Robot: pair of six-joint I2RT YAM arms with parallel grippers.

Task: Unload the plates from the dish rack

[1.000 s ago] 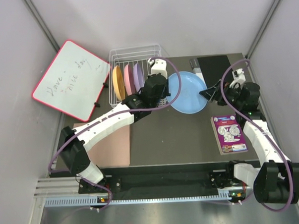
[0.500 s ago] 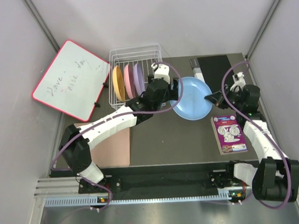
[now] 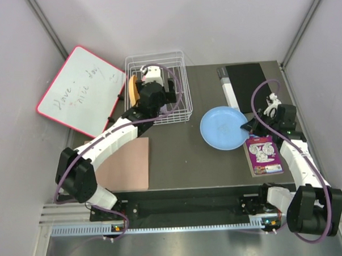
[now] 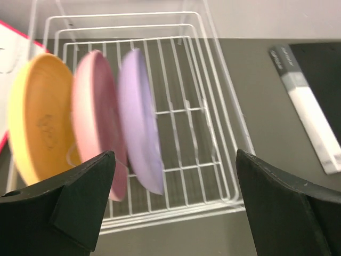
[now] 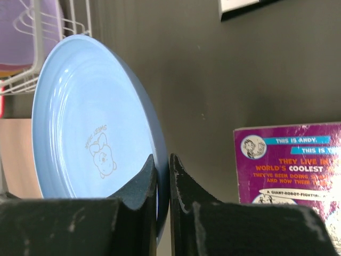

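Next, my right gripper lowers and draws back and sets the light blue plate point(image 3: 222, 128) down on the tabletop beside the purple book.
The white dish rack point(image 3: 178, 108) stands at the back of the table. In the left wrist view three plates stand on edge in the dish rack point(image 4: 213, 114): orange-yellow point(image 4: 37, 117), pink point(image 4: 98, 114) and purple point(image 4: 139, 114). My left gripper point(image 4: 174, 154) hangs open just in front of them with nothing between its fingers; from the top the left gripper point(image 3: 155, 86) covers most of the rack, and only the orange plate point(image 3: 133, 91) shows. My right gripper point(image 5: 162, 160) is shut on the rim of the light blue plate point(image 5: 90, 117). The blue plate point(image 3: 222, 128) lies about level at the table's right.
A red-framed whiteboard point(image 3: 81, 92) leans at the back left. A purple book point(image 3: 263, 154) lies beside the blue plate, under my right arm. A black pad point(image 3: 245, 78) with a white strip point(image 3: 227, 90) sits at the back right. A tan mat point(image 3: 124, 167) lies near left.
My left gripper let go of the blue plate, opened, and swung back left over the rack. My right gripper shut on the plate's rim and drew it toward the near right.
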